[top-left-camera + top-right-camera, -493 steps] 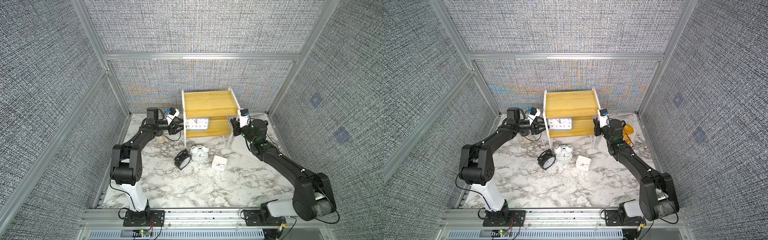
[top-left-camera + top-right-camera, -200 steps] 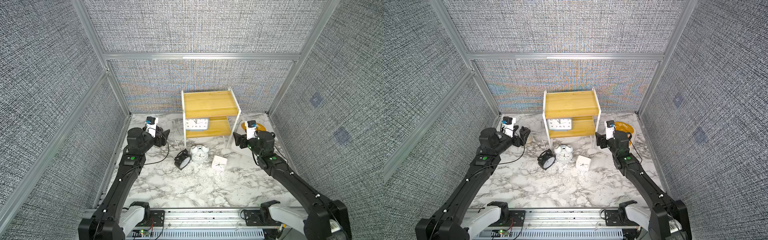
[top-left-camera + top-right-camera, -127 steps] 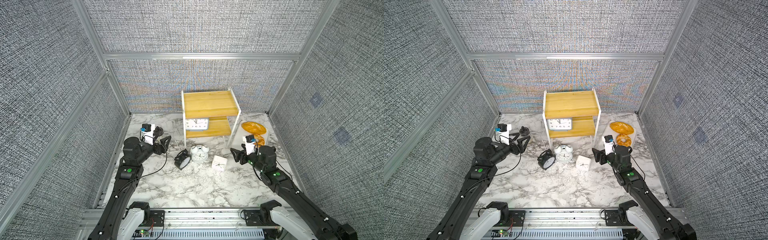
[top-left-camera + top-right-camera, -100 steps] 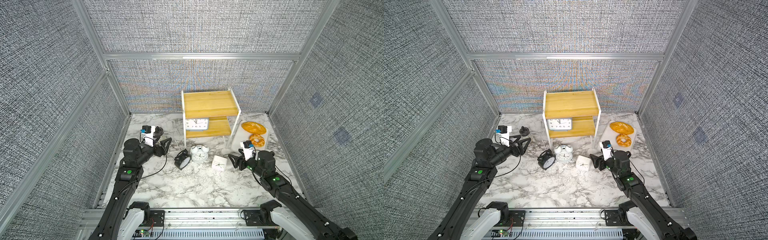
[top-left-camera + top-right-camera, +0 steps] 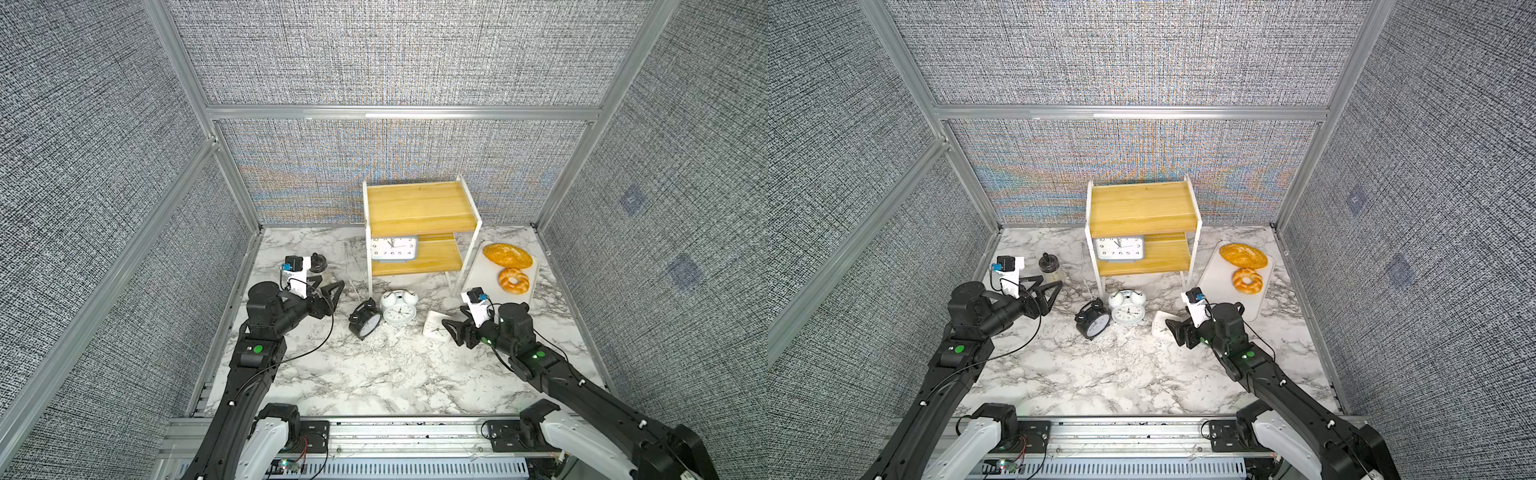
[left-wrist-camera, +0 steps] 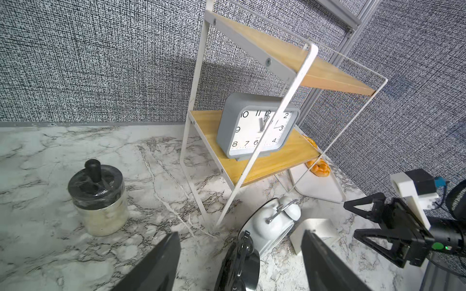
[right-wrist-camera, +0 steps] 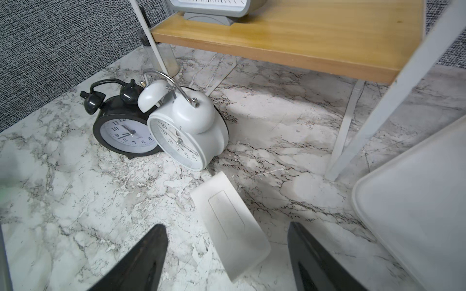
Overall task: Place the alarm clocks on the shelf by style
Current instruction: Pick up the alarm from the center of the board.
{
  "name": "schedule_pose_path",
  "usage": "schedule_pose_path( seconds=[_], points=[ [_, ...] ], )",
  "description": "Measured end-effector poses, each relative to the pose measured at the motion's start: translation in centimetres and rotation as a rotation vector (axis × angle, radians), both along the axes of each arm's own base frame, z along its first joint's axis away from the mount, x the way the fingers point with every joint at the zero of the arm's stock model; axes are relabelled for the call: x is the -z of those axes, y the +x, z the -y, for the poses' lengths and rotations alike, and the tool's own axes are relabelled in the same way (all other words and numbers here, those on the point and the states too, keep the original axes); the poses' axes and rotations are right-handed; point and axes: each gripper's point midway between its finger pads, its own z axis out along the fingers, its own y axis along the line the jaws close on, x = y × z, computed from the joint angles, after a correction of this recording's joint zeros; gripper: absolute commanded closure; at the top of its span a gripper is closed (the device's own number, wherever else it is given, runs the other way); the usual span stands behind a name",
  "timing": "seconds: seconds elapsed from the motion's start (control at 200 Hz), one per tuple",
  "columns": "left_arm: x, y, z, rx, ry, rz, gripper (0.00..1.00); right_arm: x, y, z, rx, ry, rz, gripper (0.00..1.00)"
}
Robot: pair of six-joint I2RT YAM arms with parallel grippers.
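Observation:
The square clock stands at an angle between my spread fingers. The right gripper tilts downward next and closes over the square clock's nearest end [image 5: 441, 325] [image 7: 243, 253], and the closing fingers will turn the clock in line with them.
The shelf [image 5: 419, 212] stands at the back, and the grey-blue clock [image 5: 393, 248] sits on its lower board [image 7: 277, 37]. In front of it on the marble stand the black twin-bell clock [image 5: 365, 321], the white twin-bell clock [image 5: 399, 309] and the small white square clock [image 5: 433, 328]. My left gripper [image 5: 328, 284] is open, left of the black clock [image 6: 239, 264] and apart from it. My right gripper [image 5: 455, 322] is open just right of the square clock [image 7: 229, 226], whose back lies between the spread fingers without touching.
A glass jar with a black lid [image 5: 318, 262] stands behind the left gripper. A white tray [image 5: 478, 270] with a loaf and a bagel lies right of the shelf, close to the right arm. Fabric walls close three sides.
Both arms have drawn back from the shelf toward the front, the left a little higher, the right lower toward the square clock. The clocks have not moved.

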Motion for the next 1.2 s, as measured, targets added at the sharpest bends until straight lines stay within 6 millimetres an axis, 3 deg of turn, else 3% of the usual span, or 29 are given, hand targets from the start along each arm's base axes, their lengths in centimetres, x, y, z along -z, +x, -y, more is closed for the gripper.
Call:
schedule_pose_path(
  seconds=[0.2, 0.415, 0.901, 1.196],
  points=[
    [0.5, 0.0, 0.0, 0.002, 0.005, -0.022, 0.19, 0.0, 0.8, -1.1, -0.04, -0.072, -0.047, 0.21],
    [0.7, 0.1, 0.1, 0.005, 0.007, -0.029, 0.19, 1.7, 0.2, -1.8, -0.078, -0.164, -0.11, 0.21],
    [0.9, 0.1, 0.4, 0.024, 0.005, -0.038, 0.19, 4.7, 0.4, -0.6, -0.04, -0.312, -0.161, 0.21],
    [1.0, 0.1, 0.4, 0.028, 0.004, -0.042, 0.19, 5.8, 0.4, -0.7, -0.059, -0.343, -0.175, 0.44]
  ],
)
